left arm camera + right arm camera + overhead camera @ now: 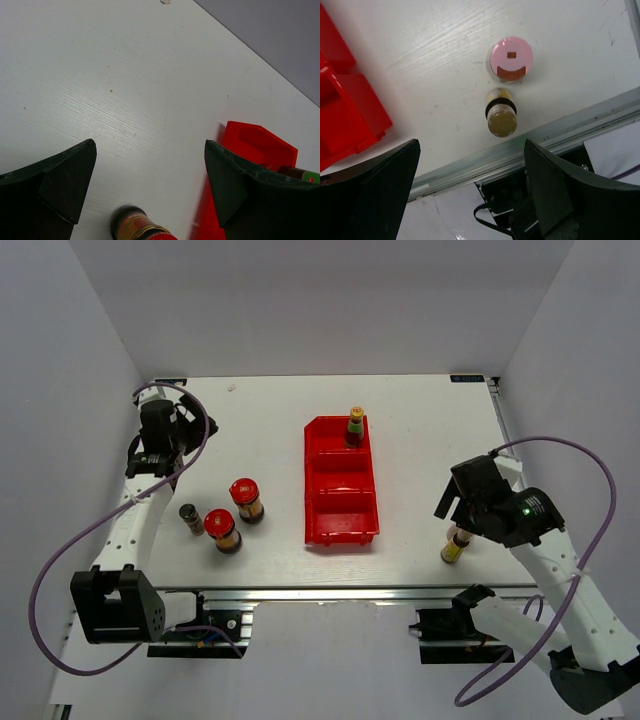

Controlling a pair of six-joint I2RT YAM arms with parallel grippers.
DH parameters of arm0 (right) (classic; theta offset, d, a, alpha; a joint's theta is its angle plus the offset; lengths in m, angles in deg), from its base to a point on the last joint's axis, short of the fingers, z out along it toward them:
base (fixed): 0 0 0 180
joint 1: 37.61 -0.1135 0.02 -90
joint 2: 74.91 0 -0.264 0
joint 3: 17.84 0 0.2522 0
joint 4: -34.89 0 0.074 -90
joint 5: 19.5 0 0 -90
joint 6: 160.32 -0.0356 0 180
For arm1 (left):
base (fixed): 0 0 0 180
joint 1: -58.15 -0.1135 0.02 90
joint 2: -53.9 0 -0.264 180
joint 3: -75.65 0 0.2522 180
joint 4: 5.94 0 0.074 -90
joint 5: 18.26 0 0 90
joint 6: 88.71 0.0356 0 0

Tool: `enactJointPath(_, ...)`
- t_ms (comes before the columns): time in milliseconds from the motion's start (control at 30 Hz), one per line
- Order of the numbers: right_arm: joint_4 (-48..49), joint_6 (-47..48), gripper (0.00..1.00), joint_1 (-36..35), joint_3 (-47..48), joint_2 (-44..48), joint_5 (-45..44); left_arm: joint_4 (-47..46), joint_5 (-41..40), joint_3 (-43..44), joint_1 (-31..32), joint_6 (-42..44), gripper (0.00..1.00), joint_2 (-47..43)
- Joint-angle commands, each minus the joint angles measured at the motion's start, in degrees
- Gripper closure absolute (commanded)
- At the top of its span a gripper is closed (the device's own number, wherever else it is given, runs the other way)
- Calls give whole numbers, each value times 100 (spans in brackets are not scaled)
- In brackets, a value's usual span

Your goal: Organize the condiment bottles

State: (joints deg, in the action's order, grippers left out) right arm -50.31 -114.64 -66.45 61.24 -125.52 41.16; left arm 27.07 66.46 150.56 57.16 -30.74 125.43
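The robot's right gripper will go down to the yellow-brown cap next, then close its fingers on both sides of the cap.
Two squat dark jars with red lids stand left of the red tray, with a small dark-capped bottle beside them. One of these jars shows low in the left wrist view. A green-labelled, yellow-capped bottle stands in the tray's far compartment. A pink-capped bottle and a yellow-brown-capped one stand close together near the front edge at the right. My left gripper hangs open over bare table at the far left. My right gripper is open above the front edge, just short of those two bottles.
The tray has three compartments in a row; the near two hold nothing. An aluminium rail runs along the table's front edge, with cables and paper below it. White walls close in the table on three sides.
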Motion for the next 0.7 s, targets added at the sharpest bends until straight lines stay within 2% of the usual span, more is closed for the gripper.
enactJointPath(0, -327, -455, 11, 28, -212, -63, 131, -61, 62, -85, 12, -14, 2, -69)
enactJointPath(167, -327, -920, 11, 36, -624, -142, 359, -61, -78, -103, 3, -14, 2, -69)
enactJointPath(367, -318, -1070, 11, 273, -827, -160, -132, -44, -79, -94, 3, 4, 2, 72)
enactJointPath(667, 191, -693, 13, 660, -1284, -212, 16, -8, -184, -76, 11, -14, 2, 98)
